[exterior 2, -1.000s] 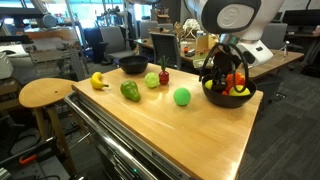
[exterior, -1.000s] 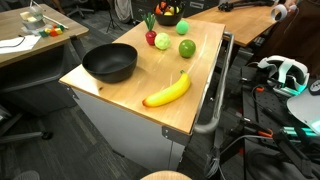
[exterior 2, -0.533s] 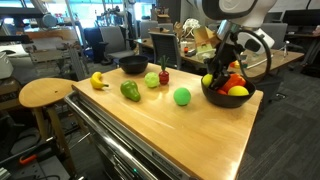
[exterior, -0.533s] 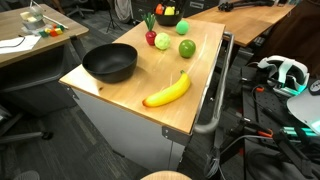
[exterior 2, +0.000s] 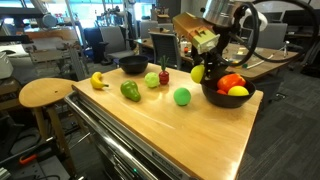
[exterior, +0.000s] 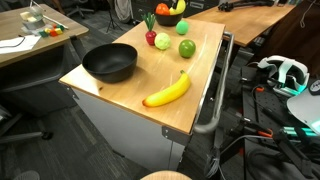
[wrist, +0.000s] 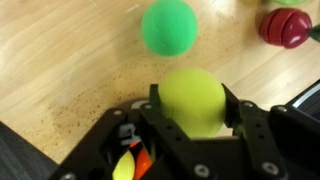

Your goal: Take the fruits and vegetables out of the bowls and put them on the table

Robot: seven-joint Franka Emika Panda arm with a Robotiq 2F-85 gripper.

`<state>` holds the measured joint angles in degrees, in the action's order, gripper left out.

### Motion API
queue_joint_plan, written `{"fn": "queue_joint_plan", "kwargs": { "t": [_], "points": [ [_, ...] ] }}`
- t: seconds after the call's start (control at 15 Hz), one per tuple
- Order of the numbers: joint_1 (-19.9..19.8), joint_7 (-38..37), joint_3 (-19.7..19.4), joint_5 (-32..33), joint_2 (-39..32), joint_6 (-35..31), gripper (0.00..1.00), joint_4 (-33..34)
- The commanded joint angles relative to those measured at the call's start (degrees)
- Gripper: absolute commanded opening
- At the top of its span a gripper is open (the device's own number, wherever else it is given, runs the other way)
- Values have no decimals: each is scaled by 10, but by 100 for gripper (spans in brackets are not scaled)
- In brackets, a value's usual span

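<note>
The gripper moves away from the black bowl's rim and down to the bare wood beside the round green fruit next, and releases there as that spot is bare.
My gripper (exterior 2: 200,71) is shut on a pale yellow-green fruit (exterior 2: 197,74), held just above the table (exterior 2: 170,130) beside the rim of a black bowl (exterior 2: 226,100). In the wrist view the fruit (wrist: 192,92) fills the gap between the black fingers (wrist: 152,112) of the gripper (wrist: 193,104). A red piece (exterior 2: 231,82) and a yellow piece (exterior 2: 239,91) lie in that bowl. On the wood lie a round green fruit (exterior 2: 181,96), a banana (exterior: 167,90) and a red piece (wrist: 285,25). The other black bowl (exterior: 108,63) stands apart.
More produce sits on the table top: a dark green piece (exterior 2: 130,91), a pale green one (exterior 2: 152,80). A metal bar handle (exterior: 215,90) runs along one side. A round wooden stool (exterior 2: 45,93) and a cluttered desk (exterior: 30,38) stand nearby.
The gripper has risen out of the bowl with the yellow-green fruit and moved sideways, away from the bowl and over the table. The fruits on the table have not moved.
</note>
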<state>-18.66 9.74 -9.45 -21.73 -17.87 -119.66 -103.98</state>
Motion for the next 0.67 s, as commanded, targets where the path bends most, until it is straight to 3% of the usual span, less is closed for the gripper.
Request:
{"fn": "queue_joint_plan", "kwargs": {
  "t": [0.0,0.27,0.6],
  "points": [
    [3,113,15,0,47,-27,31,-85],
    [12,196,10,59,84,-22,31,-141],
    [13,289,3,125,142,-96,31,-209]
  ]
}}
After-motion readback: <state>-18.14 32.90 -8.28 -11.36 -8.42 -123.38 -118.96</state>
